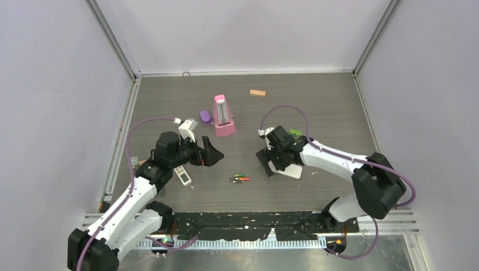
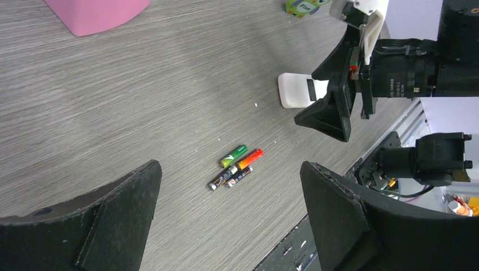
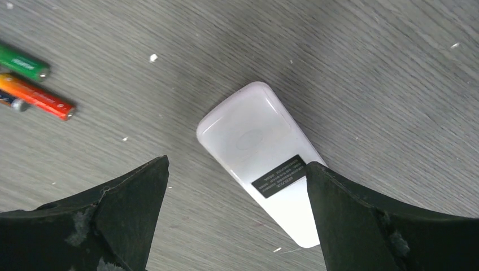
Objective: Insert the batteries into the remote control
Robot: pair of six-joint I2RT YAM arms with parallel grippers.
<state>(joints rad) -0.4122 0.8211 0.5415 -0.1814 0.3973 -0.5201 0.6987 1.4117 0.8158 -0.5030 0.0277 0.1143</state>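
My right gripper moves toward the right in the wrist view next and down astride the remote control by its label (image 1: 282,170) (image 3: 264,160), because one finger overlaps its edge.
Several batteries (image 1: 239,178) lie in a small cluster on the grey table, between the two arms; they are green, red-orange and dark (image 2: 236,166). A white remote control (image 3: 265,152) lies face down, a black label on its back. My right gripper (image 3: 237,164) hovers just over it, open, its right finger overlapping the remote control's edge and nothing gripped. My left gripper (image 2: 229,165) hangs open to the left of and behind the batteries, well clear of them. In the top view the left gripper (image 1: 210,152) is left of the batteries and the right gripper (image 1: 266,162) is right of them, over the face-down remote control (image 1: 289,169).
A small white remote (image 1: 182,175) lies beside the left arm. A pink metronome (image 1: 223,116) and a purple object (image 1: 205,117) stand behind the left gripper. A tan block (image 1: 257,93) sits at the back, and a green item (image 1: 295,132) behind the right wrist.
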